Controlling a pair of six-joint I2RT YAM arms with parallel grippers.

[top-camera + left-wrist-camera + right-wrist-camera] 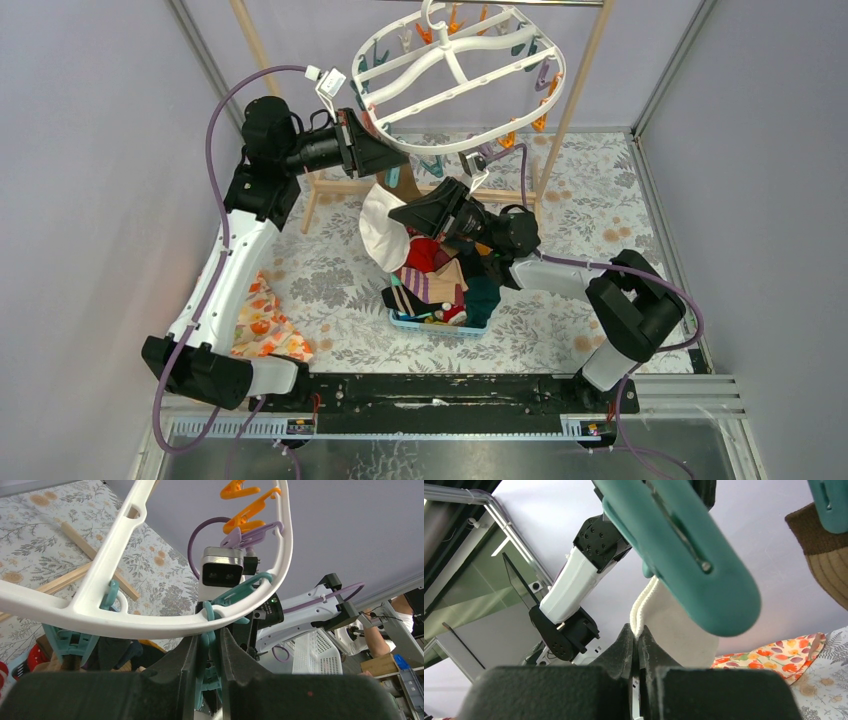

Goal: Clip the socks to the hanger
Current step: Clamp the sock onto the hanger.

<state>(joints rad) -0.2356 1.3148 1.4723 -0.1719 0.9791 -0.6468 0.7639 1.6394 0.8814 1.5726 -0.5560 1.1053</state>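
My right gripper should next lift the edge of the white sock up into the teal peg's opening and release it there, as my left gripper is squeezing that peg's handles.
The white oval hanger (455, 75) hangs from the wooden frame, with coloured pegs around its rim (125, 620). My left gripper (385, 155) is shut on a teal peg (212, 647) that hangs under the near rim, and it squeezes the peg's handles between its fingers. My right gripper (412, 214) is shut on the edge of a white sock (380, 238) and holds it up just below that peg. In the right wrist view the white sock (674, 630) rises from the right gripper (638, 632) toward the teal peg (684, 555). A brown sock (824, 555) hangs from a neighbouring peg.
A teal basket (440, 325) heaped with several socks (435, 275) sits under the right arm. An orange floral cloth (265, 325) lies at the left. The wooden pole frame (575, 90) stands behind, its foot bar (340, 185) under the left gripper. Grey walls close in on both sides.
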